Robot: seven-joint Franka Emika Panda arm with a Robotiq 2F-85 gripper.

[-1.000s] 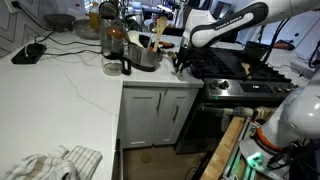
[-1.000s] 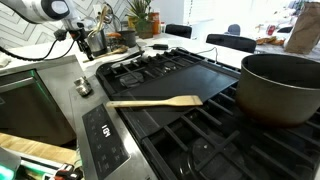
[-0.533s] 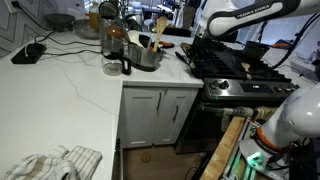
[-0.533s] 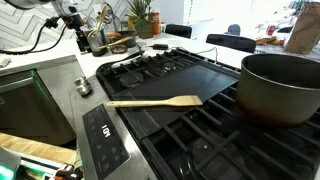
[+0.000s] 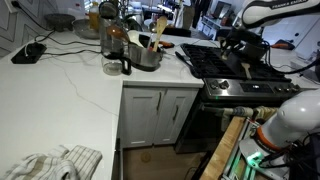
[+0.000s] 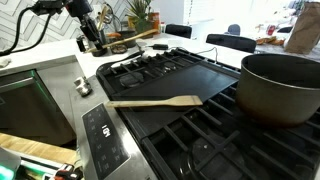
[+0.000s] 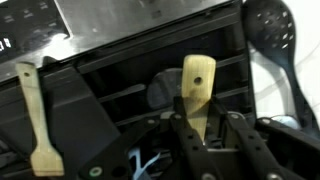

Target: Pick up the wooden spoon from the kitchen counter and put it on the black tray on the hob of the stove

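The black tray (image 6: pixel 200 85) has free space beside the second wooden utensil (image 6: pixel 155 101), so my gripper should move toward the tray next and lower the wooden spoon there.
My gripper (image 7: pixel 205 117) is shut on the handle of the wooden spoon (image 7: pixel 198 75), a light-brown handle with a small hole at its end. It holds the spoon in the air above the hob of the stove (image 7: pixel 120 70). In an exterior view the gripper (image 5: pixel 237 42) hangs over the hob (image 5: pixel 225 68), and in an exterior view it shows far back (image 6: pixel 90 28). The black tray (image 6: pixel 200 85) lies on the grates. A second wooden utensil (image 6: pixel 155 101) lies flat on the tray and also shows in the wrist view (image 7: pixel 35 120).
A large dark pot (image 6: pixel 280 85) stands on the hob beside the tray. On the white kitchen counter (image 5: pixel 70 95) stand a steel pot with upright wooden utensils (image 5: pixel 148 52), a glass jug (image 5: pixel 115 55) and a crumpled cloth (image 5: pixel 55 162). The range front has knobs (image 6: pixel 105 135).
My arm has lifted from the counter's edge beside the stove and swung over the hob with the wooden spoon. The utensil on the tray has not moved.
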